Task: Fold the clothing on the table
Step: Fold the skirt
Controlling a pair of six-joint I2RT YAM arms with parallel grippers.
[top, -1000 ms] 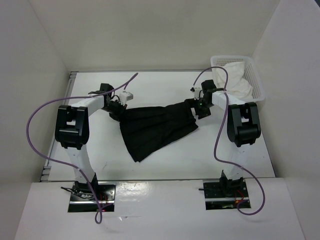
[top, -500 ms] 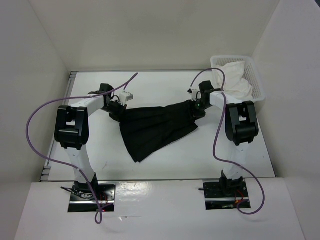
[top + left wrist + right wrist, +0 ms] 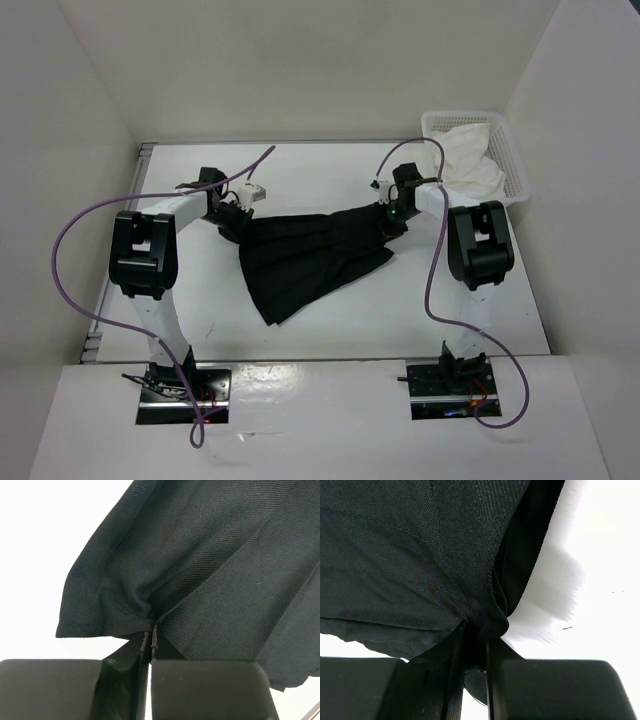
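Observation:
The clothing's near edge slants, so next my right gripper should sweep the pinched fold toward my left gripper, then return and release it at the clothing's end nearest the basket (image 3: 472, 582).
A black piece of clothing (image 3: 305, 258) lies spread on the white table (image 3: 330, 170), stretched between the two arms and trailing toward the near left. My left gripper (image 3: 232, 222) is shut on its left corner; in the left wrist view the hem (image 3: 105, 625) bunches into the closed jaws at the left gripper (image 3: 150, 642). My right gripper (image 3: 388, 218) is at the cloth's right end. In the right wrist view a thick fold of the clothing (image 3: 420, 555) is pinched between the jaws at the right gripper (image 3: 475, 640).
A white plastic basket (image 3: 512, 160) holding white cloth (image 3: 470, 160) stands at the table's far right corner, just behind the right arm. Purple cables (image 3: 70, 260) loop over both arms. White walls enclose the table on three sides.
The right gripper has moved a little left and to the front onto the cloth's right end and has closed from open onto the fabric. The left arm has not moved.

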